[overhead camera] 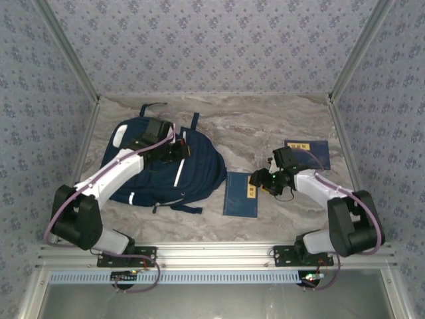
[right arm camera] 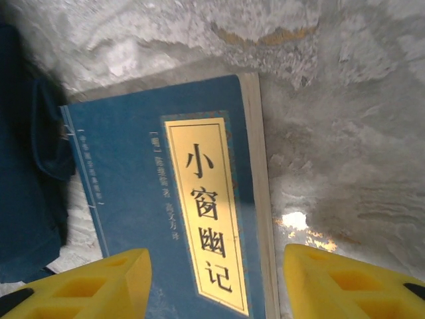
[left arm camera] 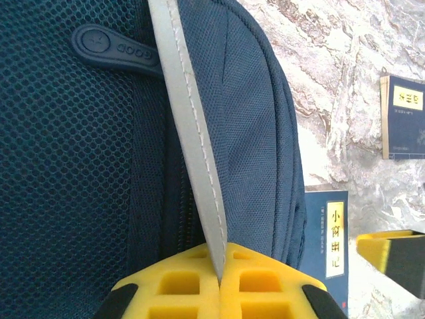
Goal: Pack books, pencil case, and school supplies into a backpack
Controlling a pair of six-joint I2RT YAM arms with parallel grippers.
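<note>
The backpack already lies flat, so my left gripper will move slightly toward the near book next, low over the backpack, and let go of the white reflective stripe (overhead camera: pixel 179 173) (left arm camera: pixel 189 133).
The navy backpack (overhead camera: pixel 199 174) lies flat on the left of the table. My left gripper (overhead camera: pixel 174 151) rests on its top and is shut on the white reflective stripe (left arm camera: pixel 189 133), which runs down between the yellow pads (left arm camera: pixel 262 286). A navy book with a yellow label (overhead camera: pixel 240 194) lies just right of the backpack. My right gripper (overhead camera: pixel 257 179) hovers over that book's right edge, open, with one fingertip on each side of the label (right arm camera: pixel 206 212) and nothing held. A second navy book (overhead camera: pixel 307 154) lies further back on the right.
The marble tabletop (overhead camera: pixel 265 126) is walled by patterned panels at the back and both sides. A backpack strap (overhead camera: pixel 179 207) trails toward the front. In the left wrist view, the right gripper's yellow finger (left arm camera: pixel 392 256) sits close beside the near book (left arm camera: pixel 329 239).
</note>
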